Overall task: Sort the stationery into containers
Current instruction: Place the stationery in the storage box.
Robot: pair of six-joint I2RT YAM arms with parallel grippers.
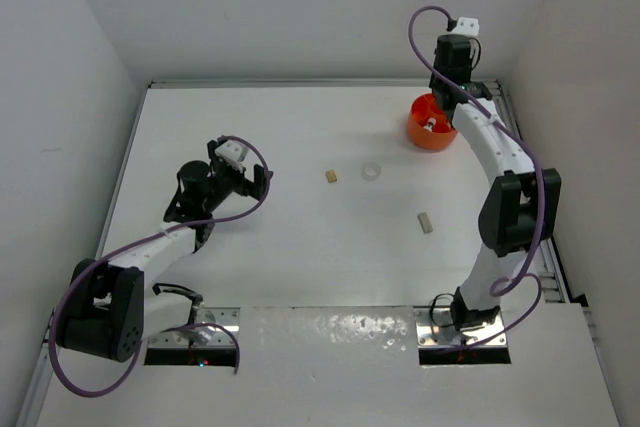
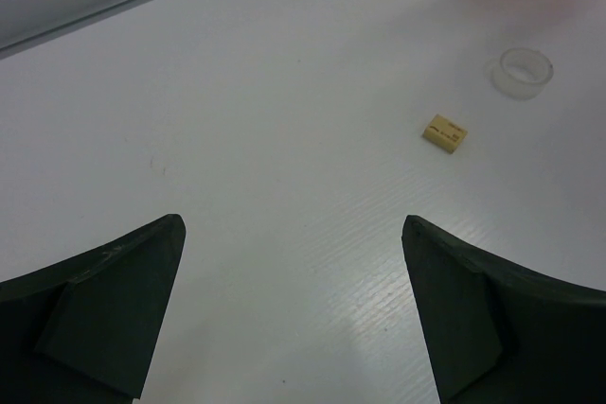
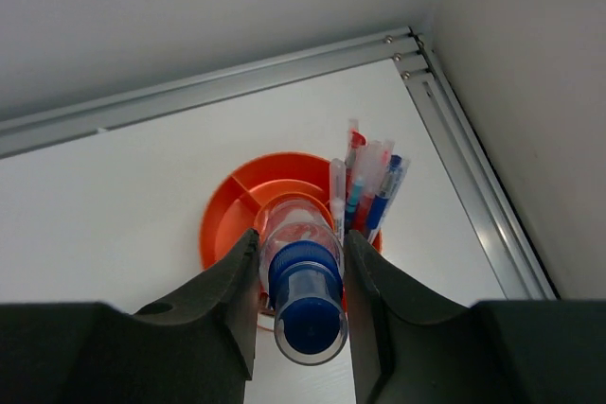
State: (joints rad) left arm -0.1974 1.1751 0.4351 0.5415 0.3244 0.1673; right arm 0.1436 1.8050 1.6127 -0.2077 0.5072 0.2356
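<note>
My right gripper moves down toward the orange tub's round middle section (image 1: 434,111) (image 3: 292,205) next and releases the small clear bottle inside it, since that section lies below the gripper.
My right gripper (image 3: 301,241) is shut on a small clear bottle with a blue cap (image 3: 305,295), held directly above the round orange tub (image 3: 225,219). Several red, pink and blue pens (image 3: 369,186) stand in the tub's right compartment. In the top view this gripper (image 1: 438,115) hangs over the tub (image 1: 418,133) at the far right. My left gripper (image 2: 292,229) is open and empty above bare table; a tan eraser (image 2: 446,133) and a clear tape ring (image 2: 524,73) lie ahead of it to the right.
A second pale eraser (image 1: 426,222) lies right of centre, nearer the arm bases. The tan eraser (image 1: 331,176) and tape ring (image 1: 372,172) sit mid-table. White walls enclose the table; a metal rail (image 3: 473,186) runs along the right edge close to the tub.
</note>
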